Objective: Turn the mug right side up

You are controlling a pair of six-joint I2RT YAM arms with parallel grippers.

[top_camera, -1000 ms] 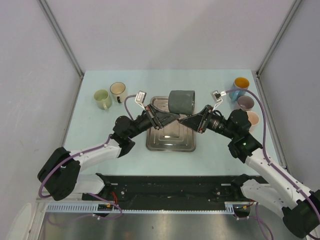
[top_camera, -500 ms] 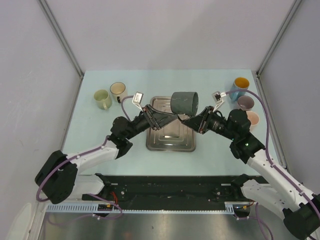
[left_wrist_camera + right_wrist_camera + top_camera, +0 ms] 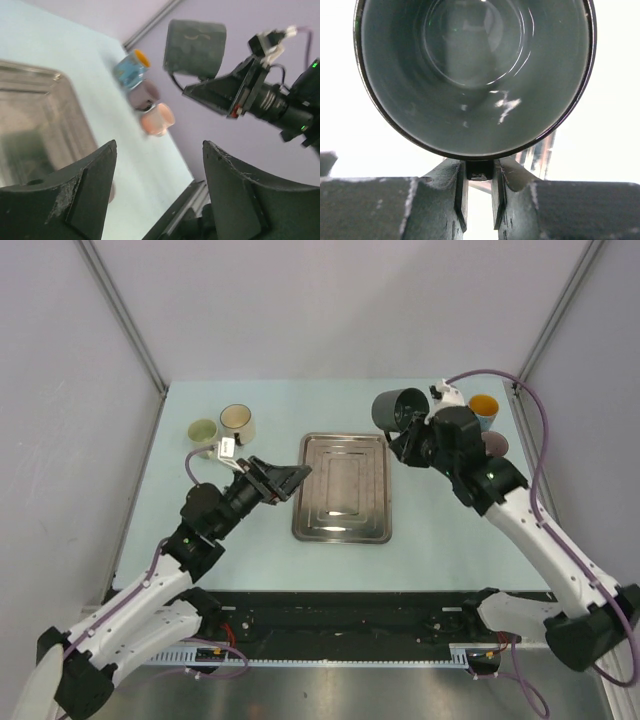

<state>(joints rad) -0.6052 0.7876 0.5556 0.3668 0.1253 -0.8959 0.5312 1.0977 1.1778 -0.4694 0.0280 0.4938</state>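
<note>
My right gripper lowers and tilts downward next, standing the sideways mug. Then it releases it on the bare tabletop between tray [image 3: 343, 525] and blue mug, since that spot is clear of other things.
The dark grey mug [image 3: 397, 409] hangs in the air to the right of the steel tray [image 3: 343, 525], near the table's far right. My right gripper [image 3: 412, 436] is shut on its handle. In the right wrist view the mug's open mouth [image 3: 472, 75] faces the camera and the handle [image 3: 479, 170] sits pinched between the fingers [image 3: 458, 192]. The left wrist view shows the mug [image 3: 195, 47] held up by the right arm. My left gripper [image 3: 290, 477] is open and empty at the tray's left edge; it also shows in the left wrist view [image 3: 160, 145].
A pale green mug [image 3: 202, 431] and a cream mug [image 3: 237, 422] stand at the far left. A blue mug with an orange inside [image 3: 482, 410], a mauve mug [image 3: 493, 444] and a pink mug [image 3: 157, 119] stand at the far right, close to the right arm.
My right arm has carried the mug away and to the right, off the tray, and turned it. My left gripper has let go and drawn back to the left.
</note>
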